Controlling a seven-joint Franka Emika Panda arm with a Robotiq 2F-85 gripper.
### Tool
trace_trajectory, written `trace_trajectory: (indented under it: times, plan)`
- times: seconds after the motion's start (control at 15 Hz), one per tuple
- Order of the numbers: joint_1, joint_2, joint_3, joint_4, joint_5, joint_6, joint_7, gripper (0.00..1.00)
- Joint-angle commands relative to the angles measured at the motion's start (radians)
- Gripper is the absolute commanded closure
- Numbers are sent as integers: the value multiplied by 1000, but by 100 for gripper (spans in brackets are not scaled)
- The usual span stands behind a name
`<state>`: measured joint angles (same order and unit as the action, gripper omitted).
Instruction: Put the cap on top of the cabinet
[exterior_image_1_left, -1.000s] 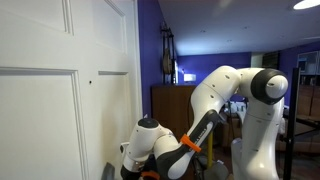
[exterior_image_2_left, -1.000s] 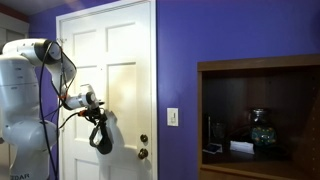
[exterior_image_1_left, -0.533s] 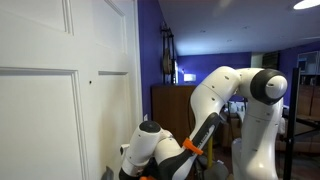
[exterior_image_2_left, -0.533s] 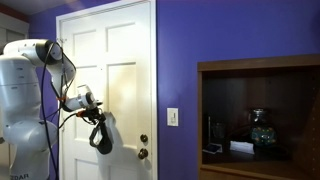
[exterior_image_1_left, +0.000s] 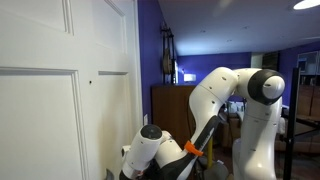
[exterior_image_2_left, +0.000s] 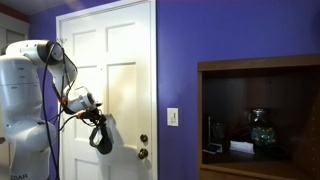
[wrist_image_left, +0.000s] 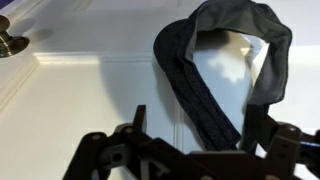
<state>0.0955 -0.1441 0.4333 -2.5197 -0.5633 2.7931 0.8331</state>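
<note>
My gripper moves slightly to the right in the wrist view next and closes on the cap's lower band (wrist_image_left: 213, 127), since the band already runs between the open fingers.
The dark grey cap (wrist_image_left: 215, 60) hangs as a floppy loop against the white door; it also shows in an exterior view (exterior_image_2_left: 100, 140). My gripper (wrist_image_left: 198, 128) faces the door with its fingers apart. The cap's lower band runs down between them, close to the right finger, and I cannot tell whether they touch it. The gripper shows in an exterior view (exterior_image_2_left: 96, 122) just above the cap. The brown wooden cabinet (exterior_image_1_left: 168, 105) stands behind the arm. In an exterior view its flat top (exterior_image_2_left: 260, 62) is far right of the gripper.
The white panelled door (exterior_image_2_left: 120, 60) is right behind the cap, with a brass knob (exterior_image_2_left: 143, 154) and another knob (wrist_image_left: 10, 45). A purple wall (exterior_image_2_left: 175, 60) has a light switch (exterior_image_2_left: 172, 116). The cabinet's open shelf holds small objects (exterior_image_2_left: 260, 130). The robot's white body (exterior_image_2_left: 25, 110) fills the left.
The wrist has sunk a little lower in front of the door. The cap hangs in about the same place.
</note>
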Motion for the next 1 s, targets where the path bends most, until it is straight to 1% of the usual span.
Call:
trace_trajectory:
  times: [0.0,0.07,0.13,0.2,0.4,0.8,0.87,0.93]
  plan:
    - [-29,31,26,23,-101,34,109,0]
    - [-31,35,28,25,-121,37,128,9]
    - [-35,40,29,27,-141,43,147,26]
    - [-38,45,29,29,-161,47,164,32]
    - [-41,67,23,38,-203,66,196,56]
    - [-39,98,17,55,-243,101,220,97]
    - [-38,100,16,58,-247,105,221,100]
    - [-37,102,15,61,-249,108,219,100]
